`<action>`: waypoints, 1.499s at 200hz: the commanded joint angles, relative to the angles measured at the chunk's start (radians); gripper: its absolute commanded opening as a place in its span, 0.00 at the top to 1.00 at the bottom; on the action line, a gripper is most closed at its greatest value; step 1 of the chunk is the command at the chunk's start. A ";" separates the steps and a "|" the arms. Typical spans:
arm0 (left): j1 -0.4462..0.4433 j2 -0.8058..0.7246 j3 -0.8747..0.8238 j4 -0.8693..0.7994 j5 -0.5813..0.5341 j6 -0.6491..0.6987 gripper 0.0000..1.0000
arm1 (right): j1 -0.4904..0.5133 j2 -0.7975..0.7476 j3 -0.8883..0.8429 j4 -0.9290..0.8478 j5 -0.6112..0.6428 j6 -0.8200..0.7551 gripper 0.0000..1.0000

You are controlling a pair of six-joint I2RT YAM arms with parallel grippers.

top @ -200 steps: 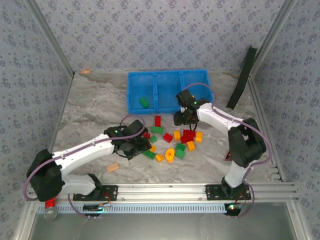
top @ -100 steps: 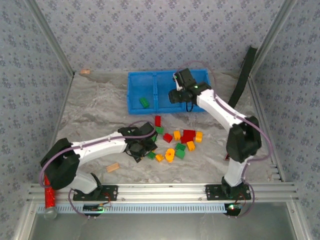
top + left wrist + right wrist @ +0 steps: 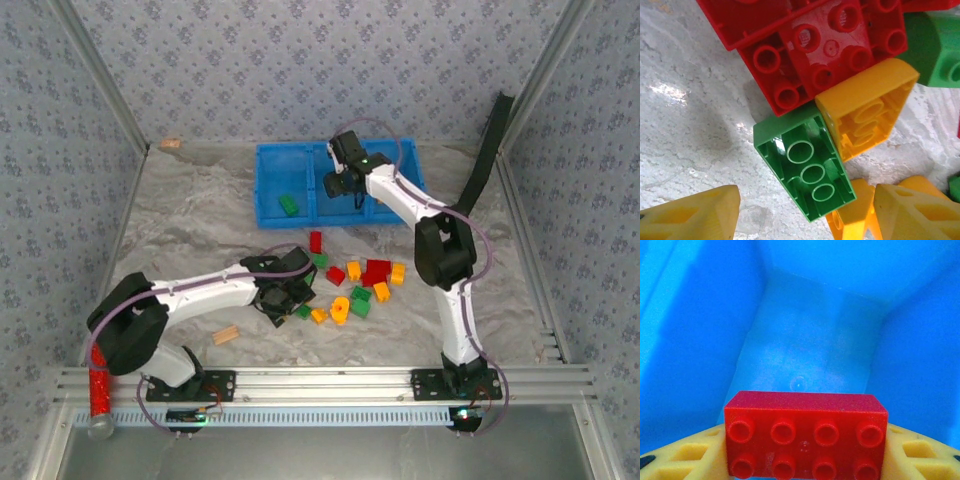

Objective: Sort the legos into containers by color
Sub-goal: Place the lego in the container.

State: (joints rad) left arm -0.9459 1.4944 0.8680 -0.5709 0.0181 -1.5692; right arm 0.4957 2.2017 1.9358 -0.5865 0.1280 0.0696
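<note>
The red lego goes slightly down toward the bottom of the tray's middle section next, and my right gripper releases it. That bottom lies below the gripper, still bare.
The blue tray (image 3: 273, 168) stands at the back with one green lego (image 3: 289, 205) in its left compartment. My right gripper (image 3: 340, 184) hangs over the middle compartment, shut on a red lego (image 3: 806, 432) between its yellow fingers (image 3: 682, 456). The bare blue compartment floor (image 3: 805, 360) lies below it. My left gripper (image 3: 290, 296) is low at the left edge of the lego pile (image 3: 365, 280). It is open (image 3: 805, 222), its fingers (image 3: 690, 215) on either side of the near end of an upturned green lego (image 3: 810, 172). Red legos (image 3: 825, 50) and a yellow-orange lego (image 3: 867, 107) touch that green one.
A tan wooden block (image 3: 226, 335) lies near the left arm's base. A red glittery cylinder (image 3: 97, 385) rests on the front rail at the left. A black strap (image 3: 485, 155) leans at the right wall. Bare marbled table stretches left of the pile.
My right arm has carried the red lego from above the pile back to over the tray's middle compartment. My left gripper has slid right into the pile's edge and opened a little.
</note>
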 commanded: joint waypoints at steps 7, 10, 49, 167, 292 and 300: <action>-0.014 0.024 -0.009 -0.010 0.031 -0.048 0.29 | 0.003 0.071 0.054 -0.038 0.039 -0.041 0.56; -0.014 0.025 -0.009 -0.009 0.031 -0.047 0.29 | 0.004 0.077 0.057 -0.040 0.042 -0.043 0.56; -0.019 0.044 -0.006 -0.005 0.032 -0.054 0.29 | 0.016 0.107 0.063 -0.039 0.054 -0.066 0.50; -0.020 0.098 0.008 0.000 0.030 -0.055 0.30 | 0.021 0.037 0.035 -0.045 -0.007 -0.063 0.30; -0.019 0.093 -0.026 0.008 0.039 -0.035 0.54 | 0.028 -0.085 0.020 -0.056 -0.084 -0.039 0.24; -0.019 0.095 -0.024 0.009 0.040 -0.030 0.57 | 0.031 -0.114 0.008 -0.058 -0.094 -0.035 0.24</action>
State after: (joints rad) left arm -0.9577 1.5768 0.8555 -0.5785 0.0376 -1.5795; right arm 0.5129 2.2429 1.9499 -0.6262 0.0765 0.0376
